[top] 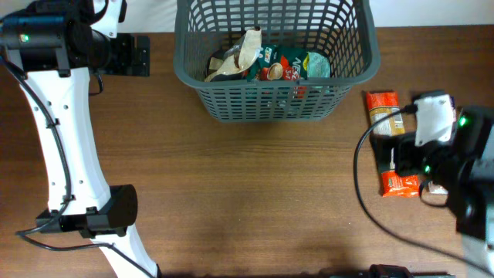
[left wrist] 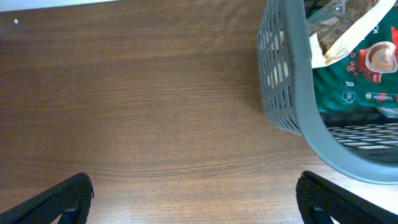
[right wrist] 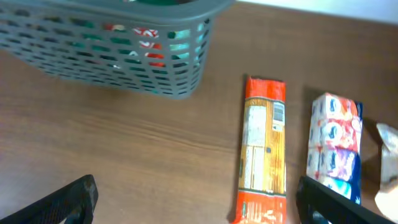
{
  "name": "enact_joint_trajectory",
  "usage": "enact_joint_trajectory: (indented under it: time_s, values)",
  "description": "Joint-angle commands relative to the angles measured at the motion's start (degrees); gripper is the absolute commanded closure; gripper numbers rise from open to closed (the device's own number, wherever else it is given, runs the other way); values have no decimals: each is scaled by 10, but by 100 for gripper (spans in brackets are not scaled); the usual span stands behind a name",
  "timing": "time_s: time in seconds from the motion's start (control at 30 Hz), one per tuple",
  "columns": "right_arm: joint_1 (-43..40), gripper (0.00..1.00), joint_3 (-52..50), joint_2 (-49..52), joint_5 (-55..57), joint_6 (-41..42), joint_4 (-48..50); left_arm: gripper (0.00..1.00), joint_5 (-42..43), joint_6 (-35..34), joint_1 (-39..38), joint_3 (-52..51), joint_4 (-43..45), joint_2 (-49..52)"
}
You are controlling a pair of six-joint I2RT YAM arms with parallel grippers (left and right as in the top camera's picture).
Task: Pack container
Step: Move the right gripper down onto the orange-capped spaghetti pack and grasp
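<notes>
The robot's right gripper needs to move outward and down next, onto the middle of the long orange pasta packet [top: 388, 126] [right wrist: 264, 149], because the bare table along both long sides leaves room for the fingers.
The dark grey lattice container [top: 351, 69] stands at the back middle of the table. It holds a green coffee packet [top: 297, 66] and a beige packet [top: 241, 55]. It also shows in the left wrist view [left wrist: 298, 93] and the right wrist view [right wrist: 124, 68]. My left gripper [top: 130, 54] is open and empty [left wrist: 199, 196], over bare table to the left of the container. My right gripper [top: 388, 148] is open and empty [right wrist: 199, 202], above a long orange pasta packet [right wrist: 264, 149] [top: 384, 104] lying on the table right of the container.
A white, blue and red tissue pack [right wrist: 336, 149] lies just right of the orange packet. A crumpled pale wrapper [right wrist: 388, 143] shows at the right edge. The right arm's black cable [top: 361, 166] loops over the table.
</notes>
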Motion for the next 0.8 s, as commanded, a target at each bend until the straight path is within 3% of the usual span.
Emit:
enact_joint_trajectory:
  time_s: [0.0, 0.33, 0.77]
  values:
    - [-40, 1, 47, 70, -3, 30, -35, 1, -4, -5, 1, -2, 0, -14]
    - [-142, 1, 62, 238, -10, 30, -50, 1, -4, -5, 1, -2, 0, -14]
    - [-151, 1, 61, 431, 51, -10, 85, 1, -4, -5, 1, -2, 0, -14]
